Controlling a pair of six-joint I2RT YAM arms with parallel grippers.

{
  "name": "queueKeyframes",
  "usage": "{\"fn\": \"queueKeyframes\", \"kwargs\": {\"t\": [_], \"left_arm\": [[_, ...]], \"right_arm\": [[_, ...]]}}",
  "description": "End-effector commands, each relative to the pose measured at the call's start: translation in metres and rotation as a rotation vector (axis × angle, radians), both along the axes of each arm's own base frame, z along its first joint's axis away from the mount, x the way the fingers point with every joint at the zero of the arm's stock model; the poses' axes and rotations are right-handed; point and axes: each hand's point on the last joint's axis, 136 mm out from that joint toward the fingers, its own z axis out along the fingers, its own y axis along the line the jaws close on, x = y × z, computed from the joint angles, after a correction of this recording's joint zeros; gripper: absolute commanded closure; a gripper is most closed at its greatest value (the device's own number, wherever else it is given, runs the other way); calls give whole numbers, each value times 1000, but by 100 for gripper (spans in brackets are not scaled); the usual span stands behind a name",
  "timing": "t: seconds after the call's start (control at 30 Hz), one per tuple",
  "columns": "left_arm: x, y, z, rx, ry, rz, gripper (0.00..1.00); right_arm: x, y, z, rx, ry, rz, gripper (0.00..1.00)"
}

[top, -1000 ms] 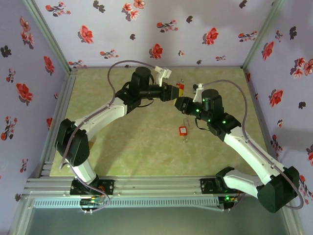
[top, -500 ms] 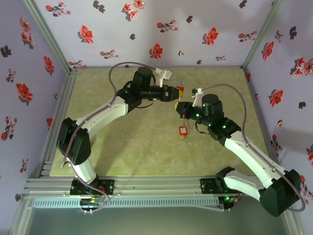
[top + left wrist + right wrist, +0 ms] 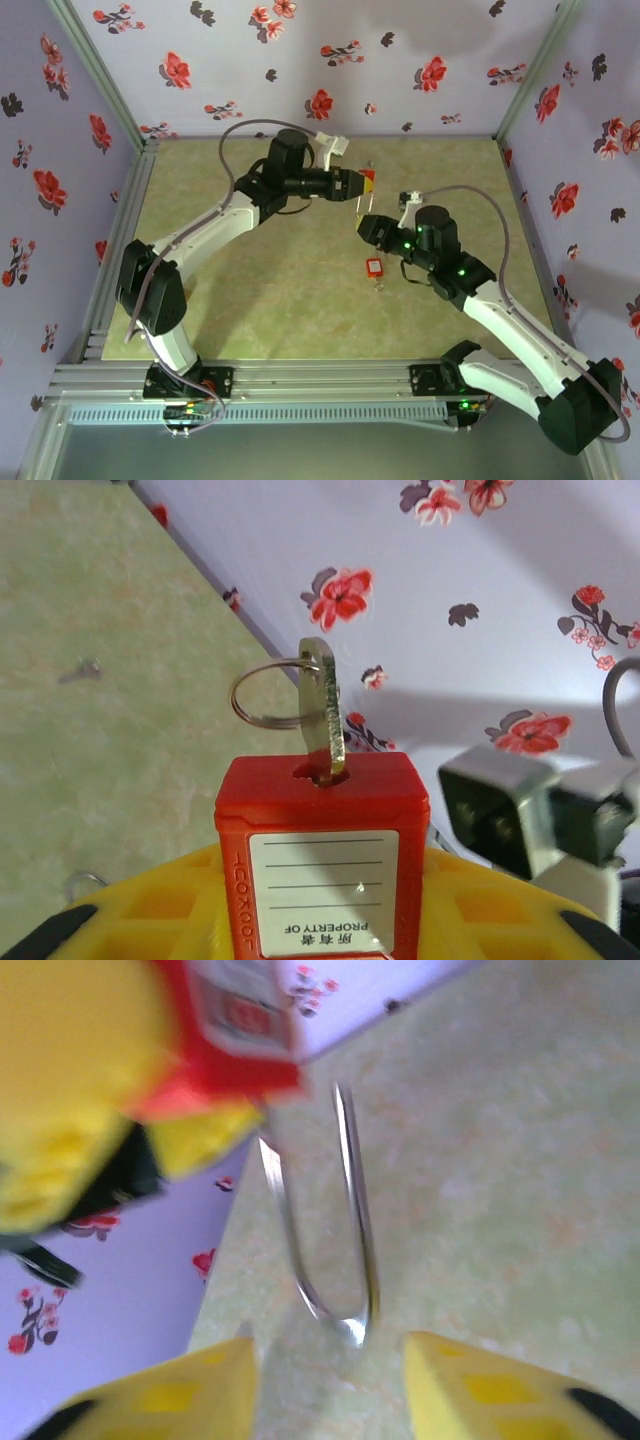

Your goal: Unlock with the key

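Note:
The shackle is open. I should next move my left gripper back and down to the tabletop [image 3: 345, 288] beside the second padlock, below it and nearer my base.
My left gripper [image 3: 352, 185] is shut on a red padlock [image 3: 368, 180], held off the table. In the left wrist view the padlock [image 3: 322, 850] sits between my yellow fingers [image 3: 130, 920], with a silver key [image 3: 325, 715] and its ring [image 3: 262, 692] standing in the keyhole. In the right wrist view the padlock's steel shackle [image 3: 355, 1210] hangs from the red body [image 3: 235, 1050], its right leg apart from the body. My right gripper [image 3: 330, 1355] is open just short of the shackle's bend, touching nothing. From above, the right gripper [image 3: 364, 228] sits just below the padlock.
A second red padlock [image 3: 374, 267] lies on the green table [image 3: 250, 290] under the right arm. A small loose key [image 3: 80, 670] lies on the table farther back. Flowered walls close in the back and sides.
My right gripper was closed at the padlock's shackle; it has opened and drawn back a little toward me. The left gripper keeps its hold on the padlock, shifted only slightly.

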Motion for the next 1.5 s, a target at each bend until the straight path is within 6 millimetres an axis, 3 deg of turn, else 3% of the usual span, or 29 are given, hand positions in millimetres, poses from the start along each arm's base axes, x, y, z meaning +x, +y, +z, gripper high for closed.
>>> {"fn": "queueKeyframes", "kwargs": {"t": [0.0, 0.27, 0.67, 0.93, 1.27, 1.47], "left_arm": [[2, 12, 28, 11, -170, -9, 100], [-14, 37, -28, 253, -297, -118, 100], [-8, 59, -105, 541, -424, -217, 100], [-4, 60, -165, 706, -499, -309, 100], [-46, 43, -244, 858, -544, -476, 100], [-78, 41, -265, 922, -569, -564, 100]], "right_arm": [[-5, -30, -26, -105, 134, -120, 43], [-6, -66, -3, -77, 114, -241, 20], [-11, -77, -11, -85, 183, -271, 18], [-19, -85, -15, -88, 203, -299, 18], [-32, -98, -15, -82, 210, -337, 18], [-35, -99, -17, -86, 218, -338, 18]]}}
